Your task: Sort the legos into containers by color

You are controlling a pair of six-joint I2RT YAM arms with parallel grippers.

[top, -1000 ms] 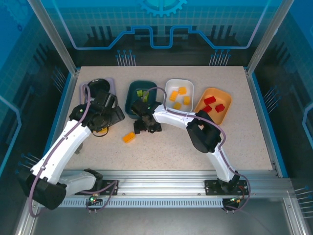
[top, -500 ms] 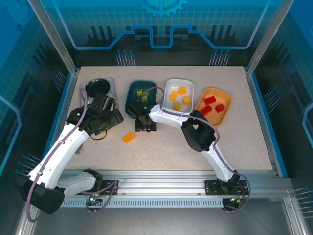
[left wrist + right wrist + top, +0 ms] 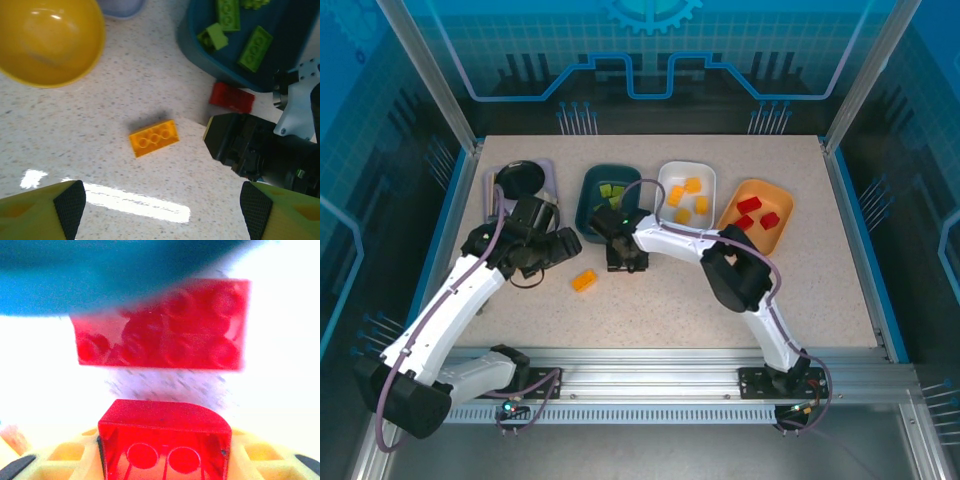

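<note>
The right gripper rises, crosses over and releases this matching lego inside the orange container of red legos next, as that container lies past the white one from it.
My right gripper (image 3: 165, 452) is shut on a red lego (image 3: 165, 435), low over the table just in front of the dark teal container (image 3: 592, 205). A second red lego (image 3: 165, 325) lies on the table beyond it, against the teal rim (image 3: 100, 275); it is the red lego (image 3: 231, 97) in the left wrist view. An orange-yellow lego (image 3: 154, 138) lies flat ahead of my open left gripper (image 3: 160, 210), which holds nothing. From above, this lego (image 3: 584, 281) sits between the left gripper (image 3: 563, 246) and right gripper (image 3: 626, 262). Green legos (image 3: 255, 45) lie in the teal container.
The white container (image 3: 672, 172) holds orange-yellow legos and the orange container (image 3: 782, 222) holds red ones. A lavender tray (image 3: 548, 168) with a round bowl (image 3: 520, 178) stands at the back left. A yellow rounded bowl (image 3: 47, 40) sits left of the loose lego.
My right gripper has closed on a red lego and shifted slightly. The left gripper has moved a little to the right, nearer the orange-yellow lego, staying open.
</note>
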